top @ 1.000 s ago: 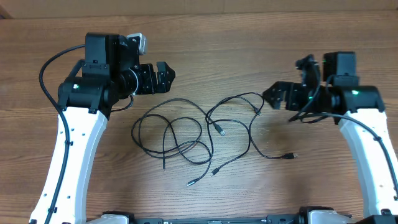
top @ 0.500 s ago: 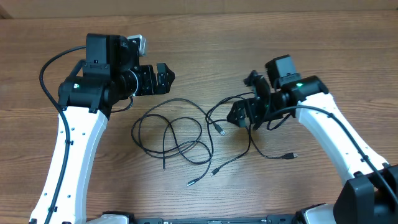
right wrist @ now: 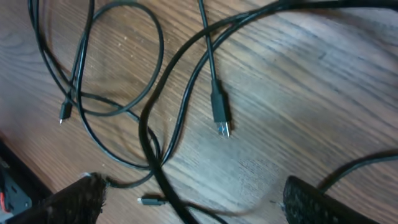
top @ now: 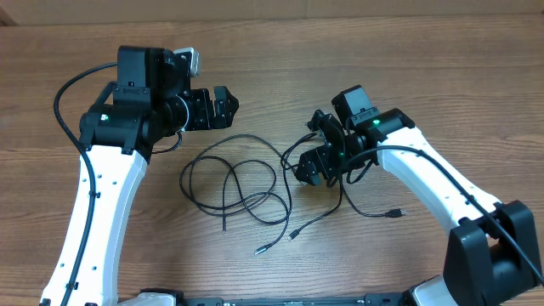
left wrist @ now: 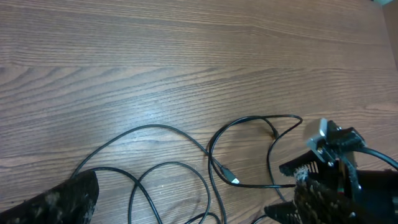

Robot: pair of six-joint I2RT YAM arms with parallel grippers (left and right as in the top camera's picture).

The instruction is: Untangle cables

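I need to move my right gripper to the left in the overhead view and down onto the black cable's doubled bend (top: 286, 160) (right wrist: 163, 81), because that bend crosses a plug's cord.
Several thin black cables (top: 246, 183) lie tangled in loops on the wooden table, with plugs at the ends (top: 263, 249). My right gripper (top: 311, 167) is open and sits low over the right part of the tangle; its wrist view shows a silver-tipped plug (right wrist: 221, 118) and crossing cords (right wrist: 152, 134) between its fingers (right wrist: 193, 202). My left gripper (top: 228, 104) is open and empty, held above the table behind the left loops. The left wrist view shows the loops (left wrist: 186, 174) between its fingers (left wrist: 186, 208) and a plug (left wrist: 231, 178).
The wooden table (top: 272, 76) spreads all round. One cable end with a plug (top: 395, 212) trails to the right. The right arm (top: 425, 183) reaches across the right side. The robot's own thick cable (top: 64, 93) loops at the left arm.
My right arm has swung left and down from the table's right side until its open gripper is over the right part of the tangle. The left arm and the cables have not moved.
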